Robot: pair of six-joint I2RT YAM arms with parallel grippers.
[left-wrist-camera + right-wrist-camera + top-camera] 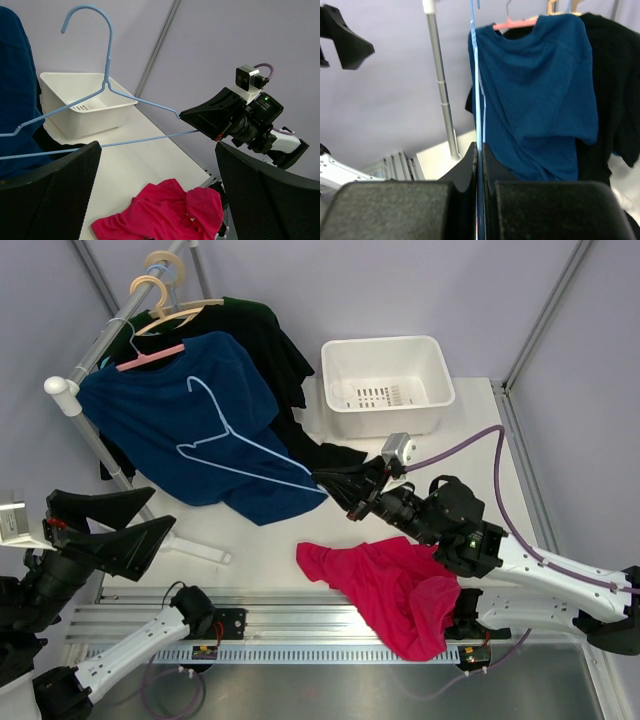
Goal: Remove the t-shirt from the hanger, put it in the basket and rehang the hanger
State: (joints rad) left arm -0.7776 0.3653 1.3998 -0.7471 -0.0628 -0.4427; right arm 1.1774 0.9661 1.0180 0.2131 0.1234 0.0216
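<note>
Next, the right gripper carries the hanger outward onto the bar's near end (93, 354) and releases it, as that end of the bar lies to its left in the top view.
The crimson-pink t-shirt (390, 585) lies crumpled on the table at the front right, off the hanger; the left wrist view shows it (160, 215) below my left jaws. The bare light-blue wire hanger (235, 445) hangs in the air in front of the navy shirt. My right gripper (325, 483) is shut on its right corner. In the right wrist view the wire (476, 75) runs up from between the closed right gripper (480, 150). My left gripper (163, 508) stands wide open at the left, holding nothing.
A white basket (385, 380) stands at the back of the table. The clothes rack (100, 350) at the back left carries a navy shirt (190, 420) on a pink hanger and a dark green shirt (265, 340) on wooden hangers.
</note>
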